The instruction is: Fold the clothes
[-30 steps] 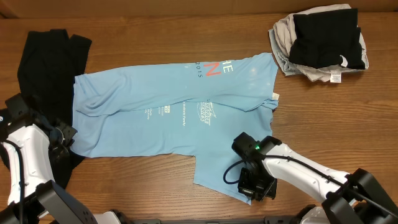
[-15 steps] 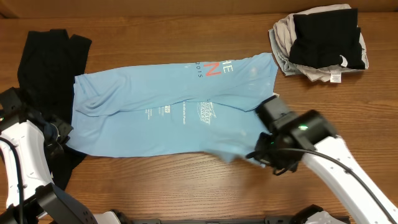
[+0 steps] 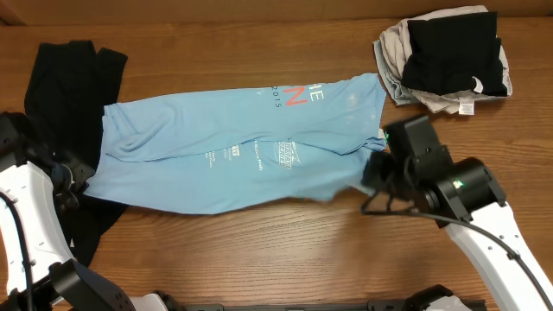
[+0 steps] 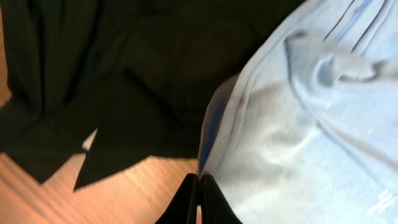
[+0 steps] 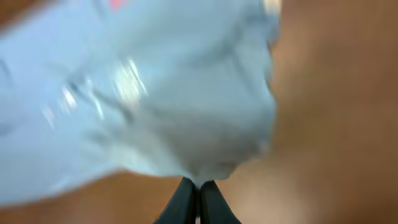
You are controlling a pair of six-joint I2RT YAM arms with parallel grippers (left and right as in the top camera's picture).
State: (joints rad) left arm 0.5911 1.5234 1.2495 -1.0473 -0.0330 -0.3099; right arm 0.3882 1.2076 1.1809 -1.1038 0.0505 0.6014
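Note:
My right gripper carries the shirt's held corner outward and down onto the shirt's right end (image 3: 368, 92) next, short of the far corner, and releases it, as the shirt's near half is still unfolded.
A light blue T-shirt (image 3: 233, 142) with red and white lettering lies spread across the middle of the table. My right gripper (image 3: 371, 177) is shut on its near right corner and holds it lifted; the right wrist view shows the blurred blue cloth (image 5: 155, 93) pinched at my fingertips (image 5: 198, 186). My left gripper (image 3: 79, 186) is shut on the shirt's near left edge (image 4: 261, 143), with its fingertips (image 4: 199, 186) closed at the hem. A plain black garment (image 3: 65, 86) lies at the left, partly under the shirt, and fills the upper left of the left wrist view (image 4: 124, 74).
A pile of grey and black clothes (image 3: 445, 60) sits at the back right corner. Bare wooden table (image 3: 259, 250) runs along the front.
My right gripper has carried the shirt's lower right flap from the front of the table up and to the right. My left gripper has shifted slightly left, pulling the shirt's left edge.

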